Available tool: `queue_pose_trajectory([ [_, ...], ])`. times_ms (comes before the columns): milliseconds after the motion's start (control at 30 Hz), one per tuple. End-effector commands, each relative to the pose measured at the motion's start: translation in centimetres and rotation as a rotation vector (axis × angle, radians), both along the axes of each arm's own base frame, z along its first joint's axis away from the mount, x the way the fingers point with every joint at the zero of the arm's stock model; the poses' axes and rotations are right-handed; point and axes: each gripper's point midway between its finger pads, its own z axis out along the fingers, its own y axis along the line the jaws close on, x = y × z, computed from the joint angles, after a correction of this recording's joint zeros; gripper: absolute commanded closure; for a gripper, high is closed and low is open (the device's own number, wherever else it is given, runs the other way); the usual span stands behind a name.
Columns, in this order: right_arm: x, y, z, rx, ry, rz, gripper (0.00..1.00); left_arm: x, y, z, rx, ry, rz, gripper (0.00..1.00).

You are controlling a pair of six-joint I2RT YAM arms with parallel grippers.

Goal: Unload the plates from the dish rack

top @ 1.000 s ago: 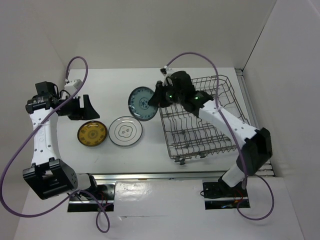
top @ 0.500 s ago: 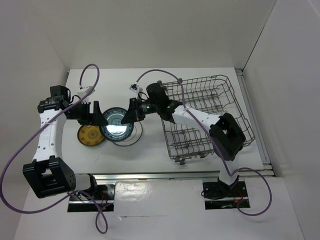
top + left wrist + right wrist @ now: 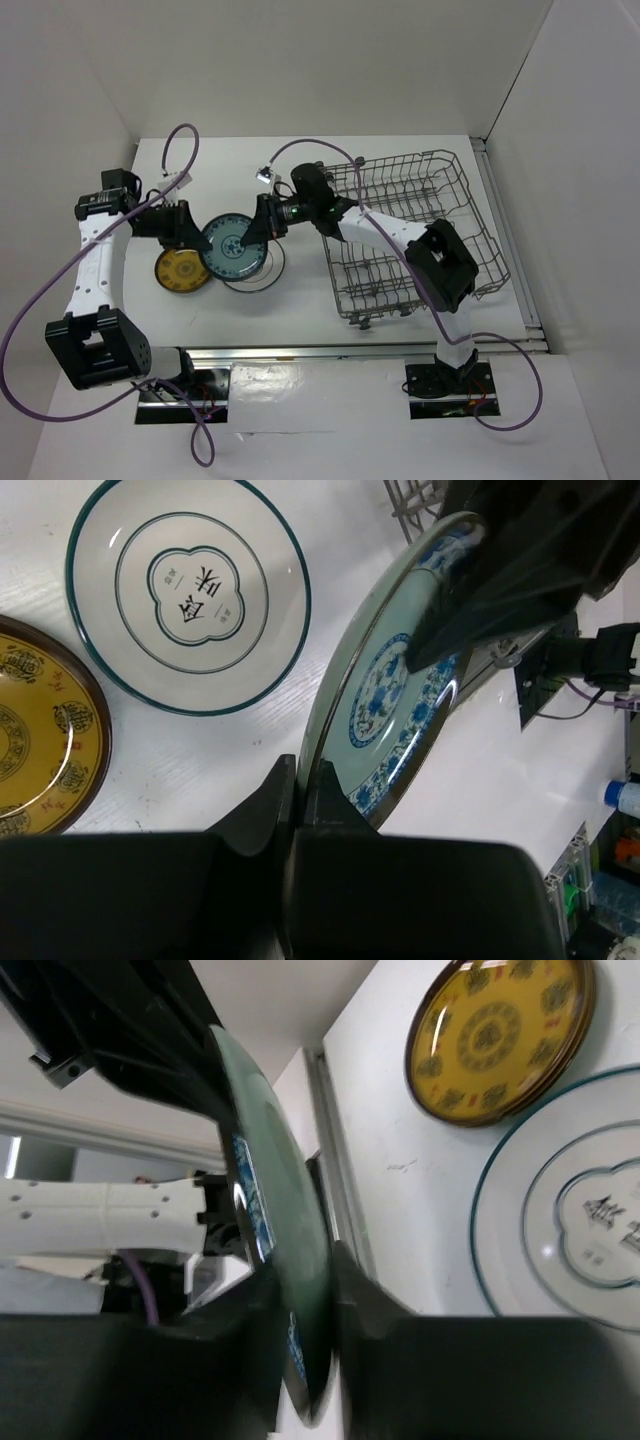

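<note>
My left gripper moves to the left in the top view next and lowers the teal-blue plate onto the yellow-brown plate (image 3: 178,270), which lies flat and empty.
A teal-blue plate (image 3: 232,250) with a blue flower pattern hangs tilted on edge above the table, held from both sides. My left gripper (image 3: 203,238) is shut on its left rim; in the left wrist view the plate (image 3: 400,690) rises from between the closed fingers of the left gripper (image 3: 308,780). My right gripper (image 3: 258,228) is shut on the opposite rim, and the plate (image 3: 290,1260) shows edge-on in its jaws. A yellow-brown plate (image 3: 178,270) and a white plate (image 3: 270,276) with a blue rim lie flat below. The grey wire dish rack (image 3: 470,200) stands to the right.
The right arm stretches left out of the rack area across the table's middle. Purple cables loop over both arms. White walls close in the table at the back and on both sides, and a metal rail (image 3: 330,350) runs along the near edge.
The right gripper carried the teal plate from beside the rack leftward over the white plate. The left gripper moved in and closed on the plate's left rim.
</note>
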Motion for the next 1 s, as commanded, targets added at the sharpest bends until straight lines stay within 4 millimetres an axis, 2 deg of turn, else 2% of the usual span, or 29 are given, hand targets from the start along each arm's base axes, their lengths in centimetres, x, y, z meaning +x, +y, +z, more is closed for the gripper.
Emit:
queue_pose_trajectory([
  [0, -0.7, 1.4, 3.8, 0.077, -0.097, 0.049, 0.67, 0.9, 0.8, 0.1, 0.065, -0.018, 0.022, 1.0],
  [33, -0.5, 1.4, 3.6, 0.058, -0.093, 0.037, 0.5, 1.1, 1.7, 0.1, 0.088, -0.012, 0.058, 1.0],
  [133, 0.1, 0.9, 3.3, 0.003, -0.113, -0.014, 0.31, 1.9, 4.7, -0.4, 0.155, -0.004, 0.173, 1.0],
  [167, 0.8, 0.2, 3.8, -0.004, -0.137, -0.042, 0.24, 2.0, 7.0, -0.6, 0.202, 0.005, 0.261, 1.0],
  [200, 0.9, 0.0, 4.0, -0.015, -0.144, -0.058, 0.22, 2.2, 8.4, -0.7, 0.231, 0.001, 0.303, 1.0],
  [233, 1.9, -1.0, 4.8, -0.035, -0.148, -0.117, 0.22, 2.2, 10.5, -1.5, 0.248, 0.017, 0.382, 1.0],
  [267, 2.6, -1.8, 4.7, -0.052, -0.16, -0.151, 0.2, 2.0, 11.8, -1.9, 0.267, 0.031, 0.433, 1.0],
  [333, 3.5, -3.1, 5.0, -0.088, -0.198, -0.219, 0.2, 1.7, 13.4, -2.6, 0.262, 0.043, 0.497, 1.0],
  [367, 3.6, -3.7, 6.5, -0.081, -0.255, -0.238, 0.2, 1.2, 14.6, -3.7, 0.26, 0.079, 0.547, 1.0],
  [400, 3.6, -4.1, 6.5, -0.095, -0.27, -0.252, 0.2, 1.1, 15.3, -4.1, 0.267, 0.083, 0.579, 1.0],
  [433, 3.5, -4.8, 7.2, -0.108, -0.291, -0.275, 0.19, 0.7, 15.8, -5.5, 0.252, 0.126, 0.595, 1.0],
  [533, 3.8, -6.2, 7.4, -0.162, -0.338, -0.315, 0.19, 0.3, 16.0, -7.7, 0.235, 0.196, 0.6, 1.0],
  [567, 3.7, -6.7, 8.2, -0.164, -0.37, -0.329, 0.18, 0.0, 15.7, -8.7, 0.196, 0.233, 0.596, 1.0],
  [633, 4.1, -7.6, 8.9, -0.182, -0.401, -0.375, 0.16, -0.1, 15.4, -9.6, 0.178, 0.258, 0.579, 1.0],
  [667, 3.9, -8.2, 10.1, -0.175, -0.416, -0.396, 0.15, -0.2, 15.4, -10.1, 0.174, 0.268, 0.577, 1.0],
  [800, 4.1, -10.2, 10.6, -0.222, -0.452, -0.477, 0.12, -0.7, 16.1, -12.2, 0.21, 0.329, 0.578, 1.0],
  [900, 4.8, -12.3, 9.4, -0.327, -0.431, -0.57, 0.12, -0.9, 16.3, -12.5, 0.219, 0.338, 0.57, 0.85],
  [933, 5.2, -13.7, 8.0, -0.408, -0.409, -0.626, 0.12, -0.8, 16.5, -12.8, 0.227, 0.343, 0.572, 0.73],
  [967, 5.6, -14.0, 8.0, -0.419, -0.408, -0.659, 0.12, -0.8, 16.5, -12.8, 0.227, 0.343, 0.572, 0.73],
])
